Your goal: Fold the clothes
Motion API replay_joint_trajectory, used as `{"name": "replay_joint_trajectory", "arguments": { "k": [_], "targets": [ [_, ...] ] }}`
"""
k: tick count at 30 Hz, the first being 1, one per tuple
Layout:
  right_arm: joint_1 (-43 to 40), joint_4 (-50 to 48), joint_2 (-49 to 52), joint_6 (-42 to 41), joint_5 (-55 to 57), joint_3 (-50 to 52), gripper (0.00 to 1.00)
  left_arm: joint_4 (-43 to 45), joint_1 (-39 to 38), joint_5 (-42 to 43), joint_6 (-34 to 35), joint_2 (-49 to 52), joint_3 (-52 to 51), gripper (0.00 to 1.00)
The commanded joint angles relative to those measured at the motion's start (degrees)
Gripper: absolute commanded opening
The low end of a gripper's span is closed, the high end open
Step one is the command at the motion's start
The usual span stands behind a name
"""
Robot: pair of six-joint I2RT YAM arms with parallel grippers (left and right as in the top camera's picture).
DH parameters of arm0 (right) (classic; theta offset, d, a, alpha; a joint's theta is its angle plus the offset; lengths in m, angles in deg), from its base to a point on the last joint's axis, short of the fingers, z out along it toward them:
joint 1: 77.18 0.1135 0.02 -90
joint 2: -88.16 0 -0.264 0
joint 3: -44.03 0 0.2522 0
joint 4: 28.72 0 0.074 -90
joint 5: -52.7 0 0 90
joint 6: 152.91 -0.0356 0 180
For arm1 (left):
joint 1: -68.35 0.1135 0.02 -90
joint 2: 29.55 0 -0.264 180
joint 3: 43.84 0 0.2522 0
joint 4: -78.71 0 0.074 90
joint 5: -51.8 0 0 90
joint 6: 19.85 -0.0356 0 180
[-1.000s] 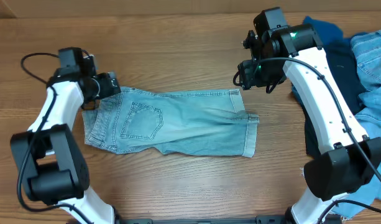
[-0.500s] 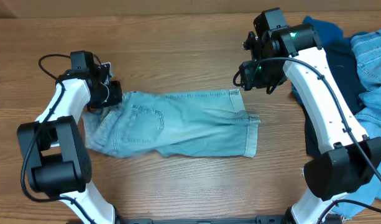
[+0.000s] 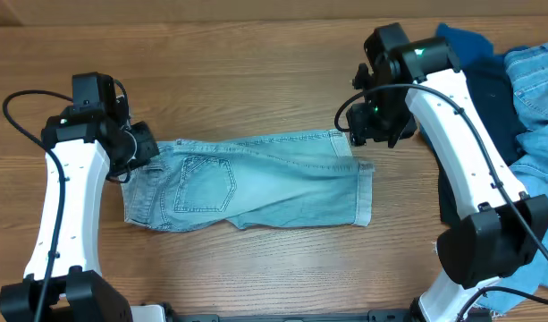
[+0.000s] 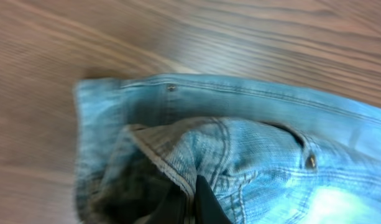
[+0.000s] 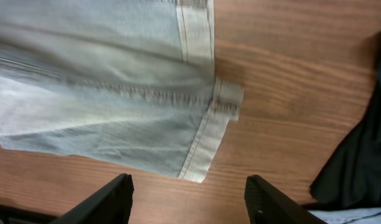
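Note:
The pinched waistband end needs to come back next, and my left gripper will release it by the waistband's near corner (image 3: 132, 219), since that corner lies back of the gripper.
The pale blue denim jeans (image 3: 256, 179) lie flat across the table's middle, back pocket up and waistband to the left. My left gripper (image 3: 141, 148) is at the waistband's far left corner. In the left wrist view my left gripper (image 4: 193, 200) is shut on a raised fold of the waistband (image 4: 171, 168). My right gripper (image 3: 374, 134) hovers just beyond the far right corner of the leg hems. In the right wrist view it (image 5: 189, 185) stands open over bare wood, with the hem (image 5: 206, 130) just ahead of the fingers.
A pile of other clothes fills the right edge: a royal blue one (image 3: 466, 45), light denim (image 3: 535, 85) and a dark navy one (image 3: 475, 112). The dark garment (image 5: 358, 162) lies close to the right of my right gripper. The wooden table (image 3: 256, 72) extends behind the jeans.
My left gripper has closed on the waistband and moved up and nearer, lifting a fold of the jeans with it. My right gripper dropped slightly toward the hem corner.

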Motion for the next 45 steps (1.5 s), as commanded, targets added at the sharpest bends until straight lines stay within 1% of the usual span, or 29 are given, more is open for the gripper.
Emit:
{"name": "replay_joint_trajectory", "arguments": {
  "k": [1,5,9,12,17,21,24,27,30,31,33,34,35,36,37,40,43,45],
  "targets": [
    [-0.48,-2.34,-0.13,0.09,0.07,5.88,0.62,-0.59,0.24,-7.74,3.15,-2.34,1.31,0.04],
    [-0.55,-11.39,-0.13,-0.13,-1.22,17.0,0.61,-0.94,0.85,-9.11,3.15,-2.34,1.31,0.04],
    [-0.61,-19.91,-0.13,-0.11,-1.18,23.71,0.61,-1.49,0.85,-9.22,3.13,-2.34,1.31,0.04],
    [-1.2,-24.04,-0.13,-0.33,-0.55,25.73,0.61,-1.55,0.85,-9.4,3.13,-2.34,1.31,0.04],
    [-3.89,-24.35,-0.13,-0.31,-0.26,25.86,0.61,-1.75,0.85,-9.38,3.13,-2.34,1.31,0.04],
    [-4.07,-23.71,-0.13,2.38,-6.4,25.86,0.62,-1.75,0.85,-9.38,3.13,-2.34,1.31,0.04],
    [-4.09,-23.82,-0.13,2.36,-6.38,26.88,0.62,-1.77,0.85,-9.38,3.13,-2.34,1.31,0.04],
    [-4.09,-27.12,-0.13,2.36,-6.38,30.36,0.61,-1.77,0.85,-9.38,3.13,-2.34,1.31,0.04],
    [-4.09,-29.97,-0.13,2.36,-6.43,31.36,0.61,-1.81,0.85,-9.38,3.13,-2.34,1.31,0.04],
    [-4.09,-30.49,-0.13,2.62,-6.4,31.36,0.59,-1.86,0.85,-9.38,3.13,-2.34,1.31,0.04],
    [-4.09,-31.82,-0.13,2.8,-6.4,31.36,0.51,-1.9,0.85,-9.38,3.15,-2.34,1.31,0.04],
    [-4.07,-32.04,-0.13,2.8,-6.4,31.36,0.41,-1.92,0.85,-9.38,3.15,-2.34,1.31,0.04],
    [-4.07,-32.26,-0.13,3.02,-6.45,31.36,0.2,-1.92,0.85,-9.38,3.15,-2.34,1.31,0.04],
    [-4.07,-32.3,-0.13,3.02,-6.45,31.36,0.09,-1.92,0.85,-9.38,3.15,-2.34,1.31,0.04],
    [-4.07,-32.52,-0.13,3.02,-6.43,31.34,0.04,-1.92,0.85,-9.38,3.15,-2.34,1.31,0.04],
    [-4.09,-32.22,-0.33,3.02,-6.38,28.37,0.04,-2.27,0.85,-9.38,3.15,-2.34,1.31,0.04],
    [-4.09,-27.58,-0.68,3.19,-5.68,16.94,0.04,-4.15,0.85,-9.81,4.63,-3.39,1.31,0.04],
    [-4.09,-24.98,-0.68,3.19,-5.64,11.37,0.04,-6.8,0.85,-9.79,6.23,-4.85,1.31,0.04]
  ]
}}
